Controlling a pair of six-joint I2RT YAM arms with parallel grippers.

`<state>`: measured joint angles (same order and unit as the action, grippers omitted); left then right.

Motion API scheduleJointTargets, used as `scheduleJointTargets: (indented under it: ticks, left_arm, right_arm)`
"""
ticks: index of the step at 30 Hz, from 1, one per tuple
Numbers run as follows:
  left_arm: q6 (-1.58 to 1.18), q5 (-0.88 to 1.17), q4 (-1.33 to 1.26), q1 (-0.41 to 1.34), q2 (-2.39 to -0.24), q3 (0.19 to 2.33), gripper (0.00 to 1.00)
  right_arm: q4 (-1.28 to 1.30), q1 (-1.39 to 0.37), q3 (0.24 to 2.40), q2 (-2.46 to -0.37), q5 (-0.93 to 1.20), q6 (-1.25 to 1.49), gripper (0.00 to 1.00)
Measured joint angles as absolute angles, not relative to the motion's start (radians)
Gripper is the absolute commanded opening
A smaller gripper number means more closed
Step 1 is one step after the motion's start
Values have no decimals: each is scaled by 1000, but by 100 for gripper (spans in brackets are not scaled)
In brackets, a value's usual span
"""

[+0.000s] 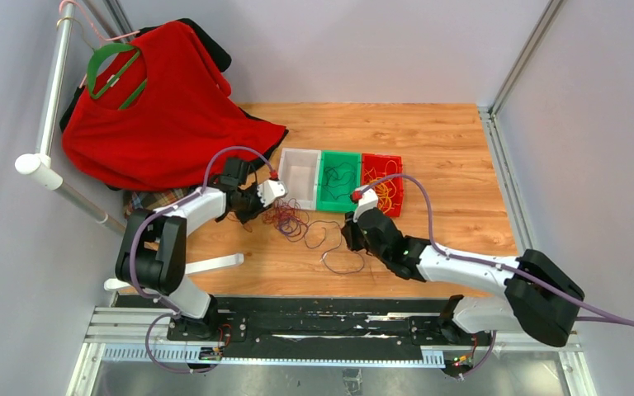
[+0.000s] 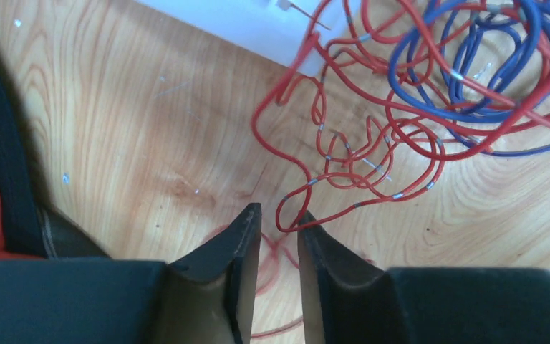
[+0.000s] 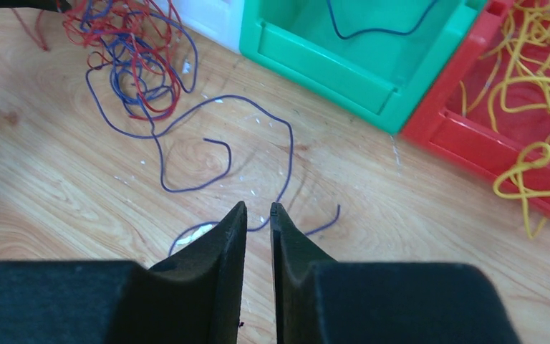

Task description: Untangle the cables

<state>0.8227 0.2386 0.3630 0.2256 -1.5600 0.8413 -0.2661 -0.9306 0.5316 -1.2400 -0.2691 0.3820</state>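
My right gripper shifts toward the tangle (image 3: 132, 50) next and goes down onto the piece of red cable that loops out over the blue cables, toward my fingers.
A tangle of thin red and purple-blue cables (image 1: 293, 221) lies on the wooden table in front of the white bin. In the left wrist view the red cables (image 2: 372, 143) and blue cables (image 2: 487, 64) knot together. My left gripper (image 2: 279, 218) stands narrowly open, and a red cable loop (image 2: 286, 215) lies at its tips. My left gripper also shows in the top view (image 1: 274, 205). A loose purple cable (image 3: 286, 143) trails from the tangle (image 3: 132, 50) and runs under my right gripper (image 3: 258, 208), whose jaws stand a narrow gap apart. My right gripper also shows in the top view (image 1: 350, 238).
Three bins stand in a row: white (image 1: 300, 177), green (image 1: 327, 188) with a dark cable (image 3: 379, 30), and red (image 1: 402, 198) with yellow cables (image 3: 537, 107). A red shirt (image 1: 165, 107) hangs on a rack (image 1: 49, 107) at the back left.
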Motion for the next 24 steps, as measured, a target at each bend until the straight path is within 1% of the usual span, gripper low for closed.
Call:
scheduleJointTargets:
  ticks: [3,7,9,12,13,15,17,20,22,24]
  left_arm:
    - [839,240,385,223,-1560,861,21]
    - [868,255,460,204,-1510,868,20]
    - [884,267,503,197,-1464,868,14]
    - [904,303,579,193,-1379,868,5]
    - [912,322,613,193,-1349,871,4]
    - [921,354,666,193,-1299,879,6]
    - [936,378,699,193,-1252,884,9]
    - [953,395,725,193,-1207,883,15]
    - [954,393,717,193,-1205,879,21]
    - [954,387,706,193,-1226,876,30]
  right_arm:
    - [-284,-931,568,-1283,-246,386,26]
    - [-317,-931,631,-1357,-206,396,38]
    - [-337,-931,673,-1405,-181,400,43]
    - [-368,-932,755,-1493,-138,403,45]
    - [-376,-935,781,-1518,-128,403,46]
    - [-392,-940,846,-1583,-103,403,46]
    - [-404,-946,906,-1646,-88,403,46]
    - [-419,-949,970,-1735,-70,402,44]
    - [-423,-949,987,-1793,-65,402,41]
    - [-419,-949,983,-1829,-62,402,35]
